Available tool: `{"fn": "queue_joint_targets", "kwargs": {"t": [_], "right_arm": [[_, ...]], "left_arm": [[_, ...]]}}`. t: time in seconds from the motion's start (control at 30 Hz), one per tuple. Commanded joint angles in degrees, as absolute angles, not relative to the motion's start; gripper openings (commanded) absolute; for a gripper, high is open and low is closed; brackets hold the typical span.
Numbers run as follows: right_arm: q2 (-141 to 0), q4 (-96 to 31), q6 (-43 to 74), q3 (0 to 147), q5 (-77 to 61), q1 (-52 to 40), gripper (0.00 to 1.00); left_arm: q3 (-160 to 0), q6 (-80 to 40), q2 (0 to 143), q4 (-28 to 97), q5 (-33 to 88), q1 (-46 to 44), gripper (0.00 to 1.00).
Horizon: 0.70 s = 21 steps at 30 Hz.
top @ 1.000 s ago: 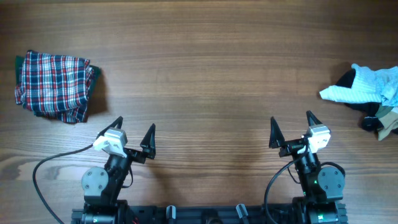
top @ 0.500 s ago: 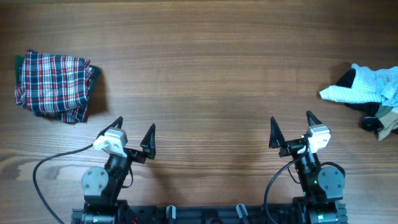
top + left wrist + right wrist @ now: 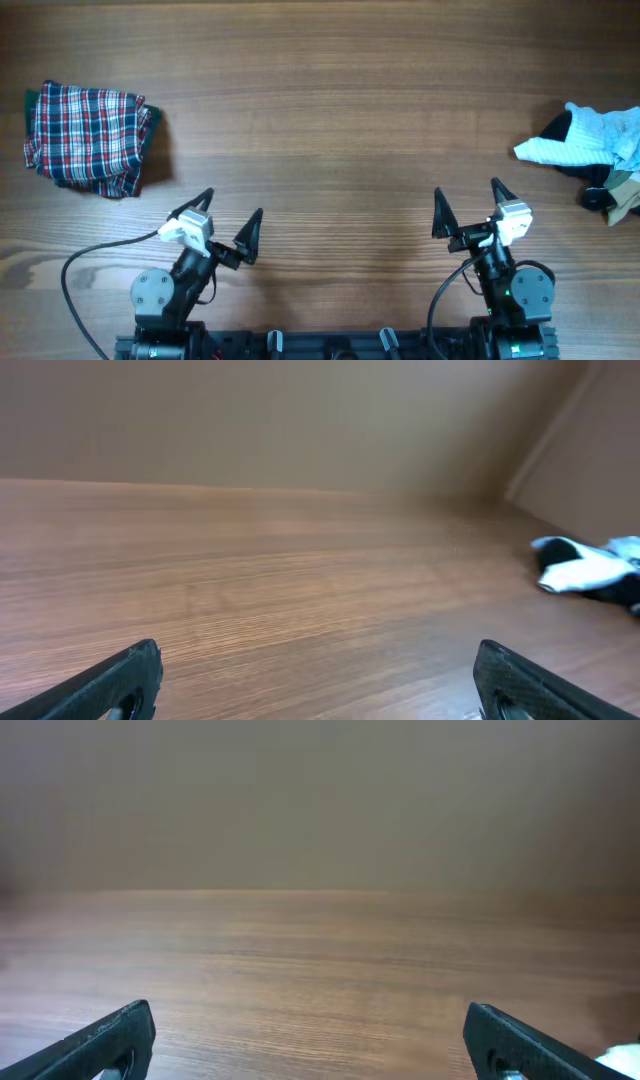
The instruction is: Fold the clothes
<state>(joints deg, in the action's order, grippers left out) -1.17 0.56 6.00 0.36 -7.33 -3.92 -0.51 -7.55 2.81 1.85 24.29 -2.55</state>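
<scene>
The black fold (image 3: 557,126) sticks out past the light blue cloth. My right gripper will next reach outward and to the right in the overhead view and tilt down onto it.
A folded red, white and blue plaid garment (image 3: 88,138) lies at the far left of the wooden table. A heap of unfolded clothes (image 3: 590,155), light blue, black and tan, lies at the right edge; it also shows in the left wrist view (image 3: 590,568). My left gripper (image 3: 230,212) is open and empty near the front edge, turned a little to the right. Its jaws (image 3: 315,678) frame bare wood. My right gripper (image 3: 468,208) is open and empty near the front edge, its jaws (image 3: 310,1038) over bare wood.
The wooden table (image 3: 330,110) spreads between the two piles. A black cable (image 3: 90,262) loops beside the left arm's base at the front edge.
My left gripper has swung a little to the right, but it still points mostly toward the far side of the table. The right arm and both clothes piles have not moved.
</scene>
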Motion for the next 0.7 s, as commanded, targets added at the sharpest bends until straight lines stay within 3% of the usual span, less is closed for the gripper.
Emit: {"fn": "queue_joint_targets", "kwargs": {"t": [0.0, 0.07, 0.2, 0.3, 0.5, 0.67], "right_arm": [[-1.7, 1.2, 23.0, 0.3, -9.1, -3.7, 1.0], [-1.7, 2.1, 30.3, 0.3, -14.4, -3.7, 1.0], [-1.8, 2.7, 26.9, 5.2, -24.8, -3.7, 1.0], [-6.1, -8.9, 22.0, 15.8, -23.3, -3.7, 1.0], [-36.4, -31.0, 20.5, 41.4, -18.6, -3.7, 1.0], [-62.5, -47.0, 4.9, 66.7, -18.9, -3.7, 1.0]], "left_arm": [[-0.3, -9.8, 3.0, 2.0, 27.2, -2.8, 1.0], [-1.2, -15.3, 3.1, 2.0, 27.5, -2.9, 1.0], [-11.3, -15.9, 7.9, 6.4, 24.4, -2.8, 1.0], [-23.4, -15.2, 18.3, 15.0, 16.7, -2.8, 1.0], [-55.4, -15.2, 48.9, 30.2, 15.4, -2.9, 0.99], [-68.1, -16.1, 65.5, 37.1, 21.5, -2.8, 1.0]]}}
